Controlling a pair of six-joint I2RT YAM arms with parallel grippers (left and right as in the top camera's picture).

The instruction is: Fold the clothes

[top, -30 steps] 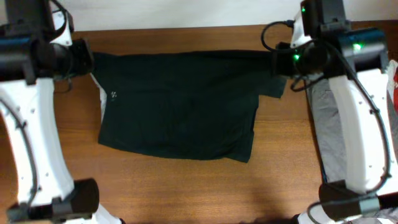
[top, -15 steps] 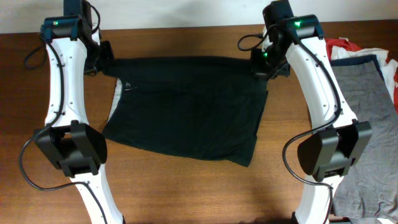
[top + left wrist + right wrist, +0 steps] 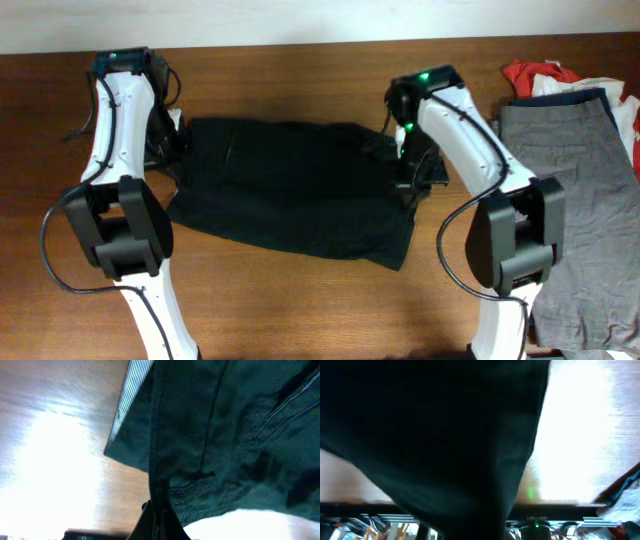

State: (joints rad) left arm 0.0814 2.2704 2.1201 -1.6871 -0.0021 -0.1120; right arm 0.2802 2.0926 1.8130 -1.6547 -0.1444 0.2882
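My right gripper needs to come down and back toward the shorts' near corner (image 3: 398, 250) and release the bunched cloth it still holds raised.
The black shorts (image 3: 300, 195) lie spread across the middle of the table, their far edge lifted. My left gripper (image 3: 178, 140) is shut on the far left corner. In the left wrist view its closed fingertips (image 3: 159, 521) pinch a seam of the black cloth (image 3: 215, 435), and a striped white lining (image 3: 131, 390) shows. My right gripper (image 3: 408, 165) holds the bunched far right corner. In the right wrist view black cloth (image 3: 440, 435) covers the fingers.
Grey shorts with a waistband (image 3: 565, 190) lie at the right edge of the table. Red (image 3: 525, 72), navy (image 3: 598, 95) and white (image 3: 630, 115) pieces lie around them. Bare wooden table (image 3: 300, 310) shows in front of the black shorts.
Both grippers have come down toward the table, carrying the black shorts' far edge with them. The right corner is now bunched.
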